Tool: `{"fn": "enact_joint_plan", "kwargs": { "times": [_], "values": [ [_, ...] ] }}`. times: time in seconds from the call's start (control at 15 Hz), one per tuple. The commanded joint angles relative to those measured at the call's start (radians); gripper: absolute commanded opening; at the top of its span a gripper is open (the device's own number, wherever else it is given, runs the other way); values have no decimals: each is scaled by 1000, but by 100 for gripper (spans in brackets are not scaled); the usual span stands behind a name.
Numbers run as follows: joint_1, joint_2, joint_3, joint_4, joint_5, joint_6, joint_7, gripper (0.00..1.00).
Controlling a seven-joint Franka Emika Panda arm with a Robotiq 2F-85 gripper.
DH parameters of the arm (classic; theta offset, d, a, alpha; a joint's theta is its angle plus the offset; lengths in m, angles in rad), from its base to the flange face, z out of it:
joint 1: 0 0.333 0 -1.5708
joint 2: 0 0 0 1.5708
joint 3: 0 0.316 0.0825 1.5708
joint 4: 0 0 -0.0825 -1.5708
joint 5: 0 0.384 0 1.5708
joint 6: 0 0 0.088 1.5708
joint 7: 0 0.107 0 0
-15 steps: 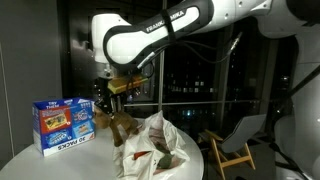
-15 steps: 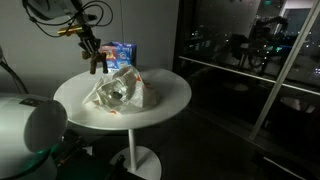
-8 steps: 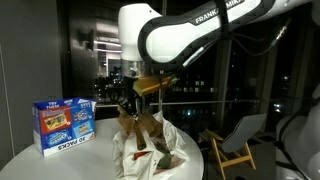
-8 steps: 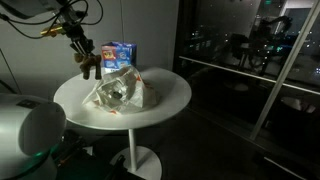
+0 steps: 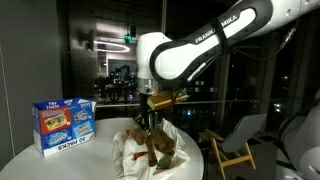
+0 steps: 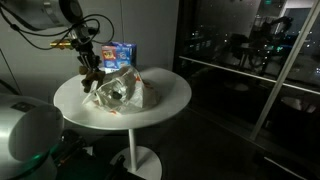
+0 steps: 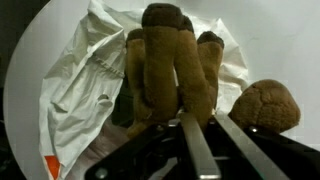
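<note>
I will next carry the toy (image 6: 88,80) outward past the bag's near edge with my gripper, then lower it and let it go, because the bag's middle (image 6: 126,87) is outward and below my gripper.
My gripper (image 5: 149,117) is shut on a brown plush toy (image 5: 152,140) and holds it over a crumpled white plastic bag (image 5: 130,152) on the round white table (image 5: 40,158). In the wrist view the toy (image 7: 165,60) hangs between the fingers (image 7: 200,135) with the bag (image 7: 85,85) right beneath it. In an exterior view the gripper (image 6: 85,72) holds the toy (image 6: 88,80) at the bag's (image 6: 122,93) near edge.
A blue box of packs (image 5: 62,122) stands on the table behind the bag, and it also shows in an exterior view (image 6: 120,53). A wooden chair (image 5: 228,150) stands beside the table. Dark windows are behind.
The gripper has carried the plush toy from beside the blue box across and down onto the white bag.
</note>
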Motion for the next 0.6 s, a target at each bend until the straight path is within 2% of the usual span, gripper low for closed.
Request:
{"fn": "enact_joint_plan", "kwargs": {
  "times": [0.0, 0.27, 0.53],
  "values": [
    [-64, 19, -18, -15, 37, 68, -16, 9],
    [-124, 69, -48, -16, 61, 106, 9, 9],
    [-156, 100, -68, -18, 92, 164, 36, 9]
  ]
}}
